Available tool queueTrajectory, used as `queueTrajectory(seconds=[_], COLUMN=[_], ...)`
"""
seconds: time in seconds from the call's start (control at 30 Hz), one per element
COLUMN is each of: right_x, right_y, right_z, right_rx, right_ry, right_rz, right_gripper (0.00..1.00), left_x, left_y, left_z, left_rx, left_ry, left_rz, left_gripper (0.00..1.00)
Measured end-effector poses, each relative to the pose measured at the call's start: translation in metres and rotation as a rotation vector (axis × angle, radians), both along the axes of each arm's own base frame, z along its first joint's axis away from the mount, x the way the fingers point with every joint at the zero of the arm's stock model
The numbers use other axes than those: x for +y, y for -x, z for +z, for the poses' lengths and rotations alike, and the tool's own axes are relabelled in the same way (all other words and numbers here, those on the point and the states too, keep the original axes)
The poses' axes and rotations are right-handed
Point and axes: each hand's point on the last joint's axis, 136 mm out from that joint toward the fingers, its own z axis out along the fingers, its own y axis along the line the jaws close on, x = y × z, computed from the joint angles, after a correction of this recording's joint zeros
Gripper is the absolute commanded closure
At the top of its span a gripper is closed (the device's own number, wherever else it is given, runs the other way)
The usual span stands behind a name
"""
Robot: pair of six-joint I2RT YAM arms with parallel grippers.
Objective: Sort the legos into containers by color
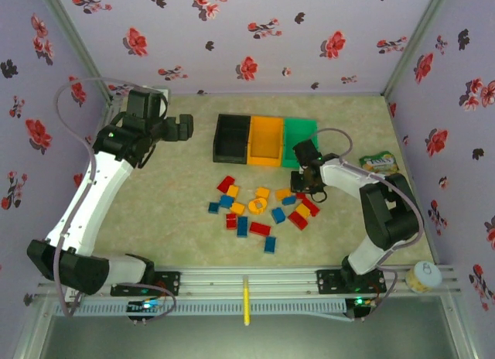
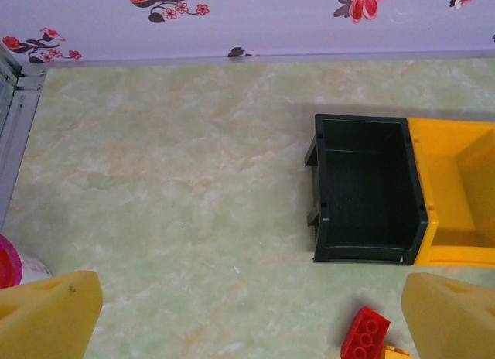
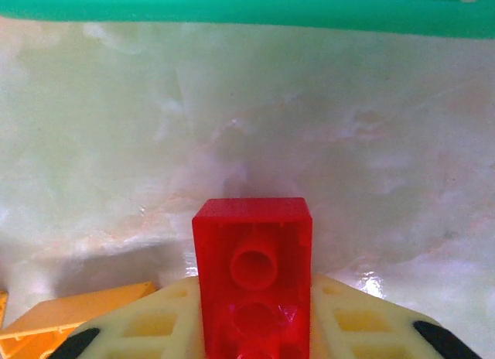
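Note:
My low right gripper should next rise over the green bin's near rim, go outward to the bin's opening and release the red lego inside.
Three containers stand in a row at the back of the table: a black bin (image 1: 218,139), an orange bin (image 1: 265,161) and a green bin (image 1: 302,128). Red, blue and orange-yellow legos (image 1: 259,208) lie scattered in front of them. My right gripper (image 1: 306,181) (image 3: 252,332) is low at the pile's right end, just before the green bin's rim (image 3: 247,18). It is shut on a red lego (image 3: 252,258), with an orange lego (image 3: 69,316) beside it. My left gripper (image 1: 186,127) (image 2: 251,320) hangs open and holds nothing. It is left of the black bin (image 2: 363,254), with a red lego (image 2: 366,334) near its right finger.
A green snack packet (image 1: 379,162) lies right of the green bin. A pink-topped toy (image 2: 6,260) sits at the far left. Floral walls close in three sides. A pale round object (image 1: 424,275) rests on the front rail at the right, and a yellow stick (image 1: 247,301) at its middle.

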Motion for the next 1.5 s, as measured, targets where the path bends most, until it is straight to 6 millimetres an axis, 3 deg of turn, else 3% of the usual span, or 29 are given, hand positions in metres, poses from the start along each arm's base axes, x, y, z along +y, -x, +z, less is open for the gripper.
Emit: queueTrajectory(seconds=[0.23, 0.6, 0.87, 1.0, 1.2, 1.5], right_x=[-0.001, 0.019, 0.017, 0.017, 0.001, -0.008], right_y=[-0.007, -0.05, -0.073, -0.095, -0.132, -0.162], right_z=[0.014, 0.12, 0.156, 0.156, 0.132, 0.115], right_rx=[-0.01, -0.239, -0.328, -0.335, -0.288, -0.26], right_ry=[0.019, -0.022, 0.013, 0.032, 0.061, 0.058], right_rz=[-0.005, 0.021, 0.026, 0.028, -0.001, -0.008], right_gripper=[0.78, 0.78, 0.79, 0.79, 0.8, 0.7], left_x=[-0.001, -0.008, -0.013, -0.024, -0.039, -0.043], left_y=[-0.001, -0.004, -0.001, 0.005, 0.021, 0.021], left_z=[0.0, -0.005, -0.006, -0.015, -0.037, -0.022], left_rx=[0.004, 0.029, 0.048, 0.076, 0.128, 0.07], left_ry=[0.001, 0.002, 0.026, 0.055, 0.074, 0.106], left_rz=[0.0, -0.01, -0.019, -0.042, -0.092, -0.108], left_gripper=[0.0, 0.0, 0.0, 0.0, 0.0, 0.0])
